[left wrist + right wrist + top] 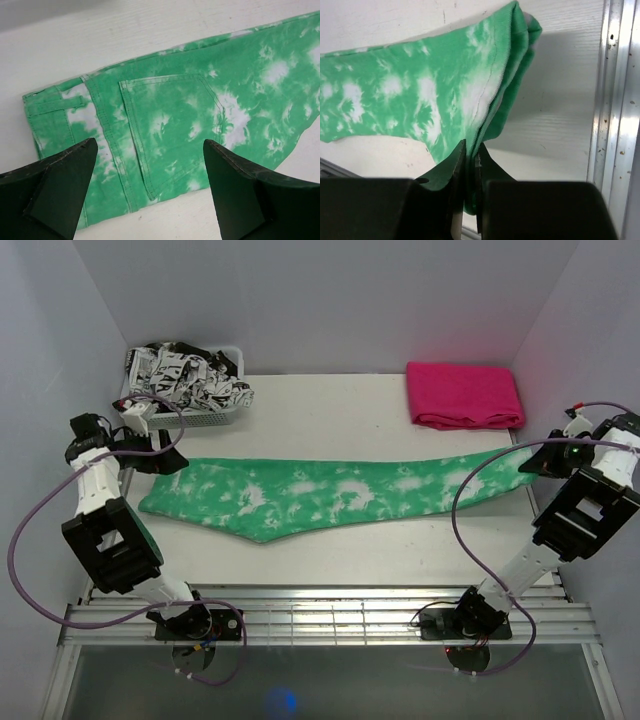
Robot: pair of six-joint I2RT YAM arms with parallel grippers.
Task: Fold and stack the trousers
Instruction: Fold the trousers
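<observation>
The trousers (320, 495) lie stretched out, so my right gripper will bring the leg ends toward the waistband, down onto the crotch part, and let go.
Green and white tie-dye trousers (320, 495) lie stretched across the table, waistband at the left, leg ends at the right. My left gripper (150, 172) is open above the waistband and back pocket (170, 125), touching nothing. In the top view it sits at the left end (150, 450). My right gripper (470, 160) is shut on the leg ends (495, 90) and holds them lifted off the table at the right edge (535, 458). A folded pink garment (463, 395) lies at the back right.
A white basket (195, 418) with black and white patterned clothes (190, 375) stands at the back left. White walls close in the table on three sides. A metal rail (615, 100) runs along the table's right edge.
</observation>
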